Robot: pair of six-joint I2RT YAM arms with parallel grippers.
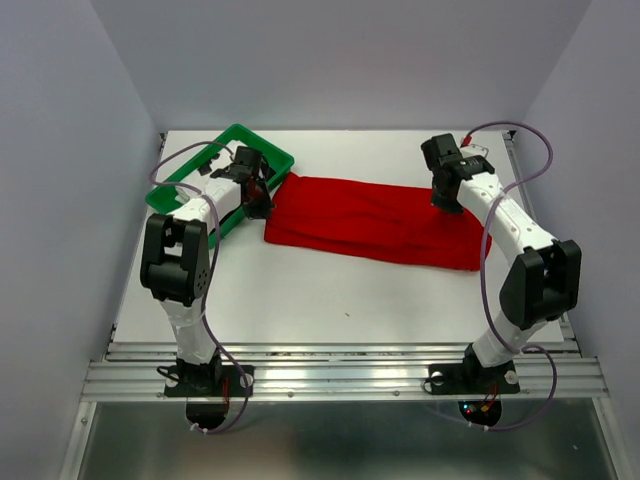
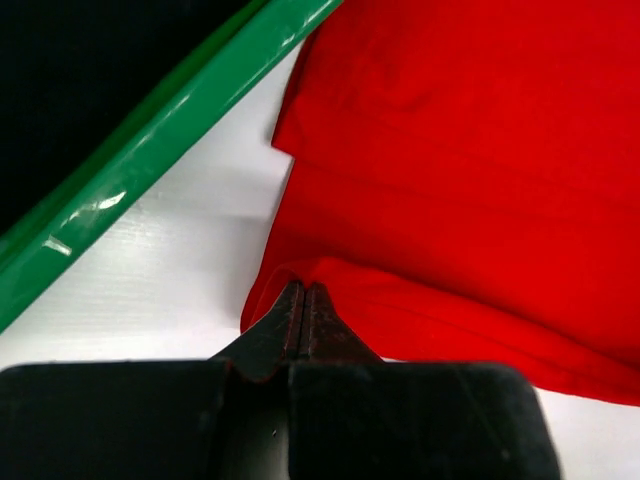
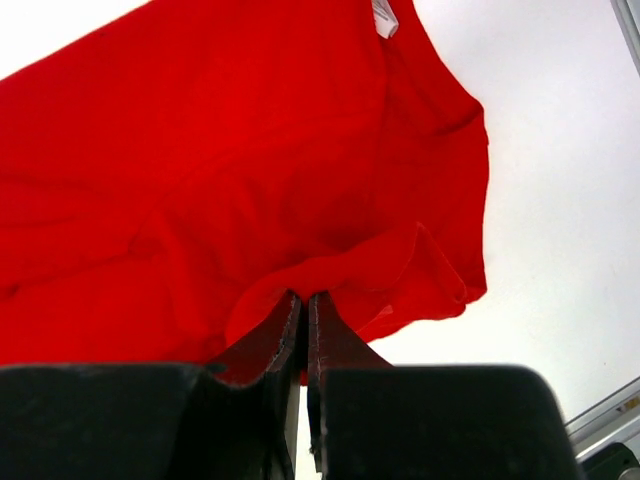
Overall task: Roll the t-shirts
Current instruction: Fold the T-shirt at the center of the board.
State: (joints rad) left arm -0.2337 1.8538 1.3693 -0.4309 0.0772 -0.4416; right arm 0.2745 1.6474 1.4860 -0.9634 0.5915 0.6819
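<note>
The right gripper moves outward over the folded t-shirt's far part (image 1: 425, 197) (image 3: 262, 195) next and releases the bunched fold there, since flat red cloth still lies outward of the fold.
A bright red t-shirt (image 1: 375, 220) lies folded into a long band across the white table. My left gripper (image 1: 258, 203) is at the band's left end, shut on a pinch of the shirt's edge (image 2: 330, 275). My right gripper (image 1: 445, 197) is at the band's far right part, shut on a bunched fold of the shirt (image 3: 340, 265) near the collar end, where a white label (image 3: 384, 17) shows. Both pinches sit right at the fingertips.
A green plastic tray (image 1: 268, 152) stands at the back left, its rim (image 2: 150, 150) close beside the left gripper and touching the shirt's left corner. The table's right edge rail (image 3: 628, 30) runs close to the right gripper.
</note>
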